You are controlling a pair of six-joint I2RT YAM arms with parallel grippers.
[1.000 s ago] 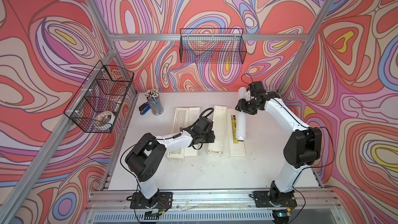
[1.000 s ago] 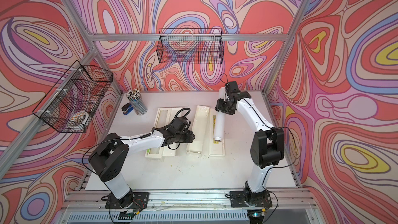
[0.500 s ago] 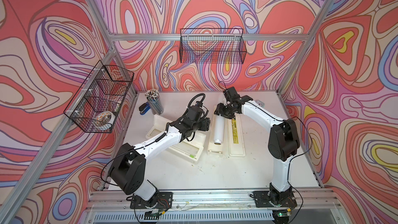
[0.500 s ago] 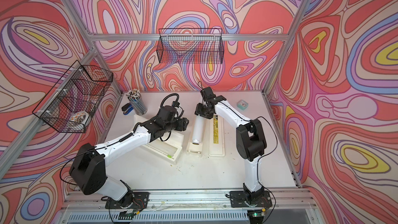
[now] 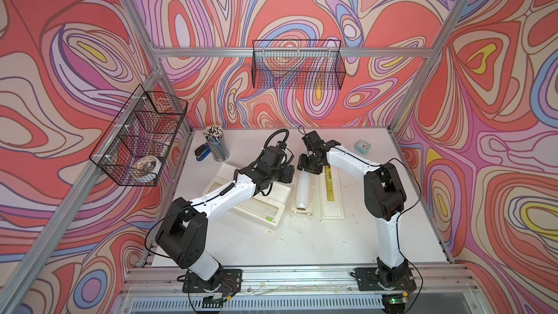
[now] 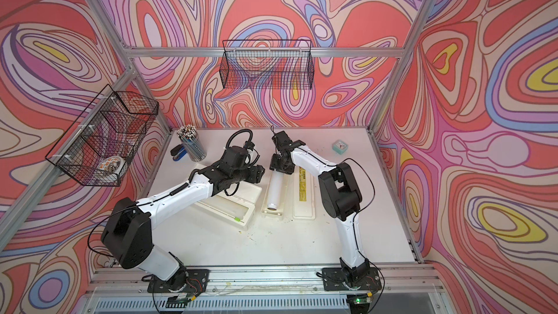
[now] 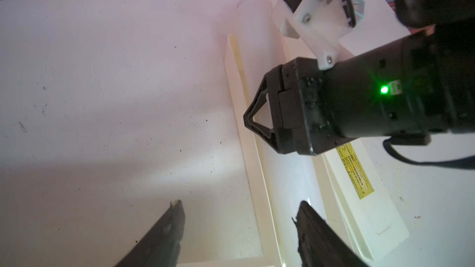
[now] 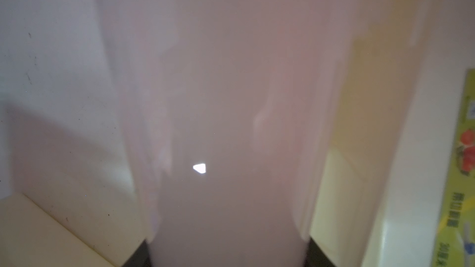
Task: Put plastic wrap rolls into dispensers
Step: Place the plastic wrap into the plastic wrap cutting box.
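The roll eases back and down between the sides of the base tray (image 5: 311, 193) (image 8: 341, 195) next. My right gripper then releases it, as it already lies lengthwise above that tray.
One plastic wrap roll (image 5: 303, 188) (image 6: 276, 190), a translucent white cylinder, lies lengthwise over the base tray of the right-hand dispenser (image 5: 294, 206). My right gripper (image 5: 311, 168) (image 6: 282, 168) is shut around its middle. In the right wrist view the roll (image 8: 231, 124) fills the picture between the dark fingers (image 8: 137, 256). That dispenser's lid (image 5: 331, 190) lies open beside it, yellow label up. The other dispenser (image 5: 256, 203) lies open and askew, its green tab (image 5: 268, 219) at the near corner. My left gripper (image 7: 240, 208) (image 5: 287, 173) is open, holds nothing and hovers beside the right-hand tray, higher than its wall (image 7: 239, 98).
A cup of pencils (image 5: 216, 146) and a blue stapler (image 5: 201, 154) stand at the back left. A small teal clock (image 5: 362, 146) sits at the back right. Wire baskets hang on the back wall (image 5: 297, 64) and the left wall (image 5: 139, 140).
The right gripper carried the roll leftward, from over the lid to over the base tray. The left dispenser turned askew. The left arm lifted towards the back and its jaws opened wider.
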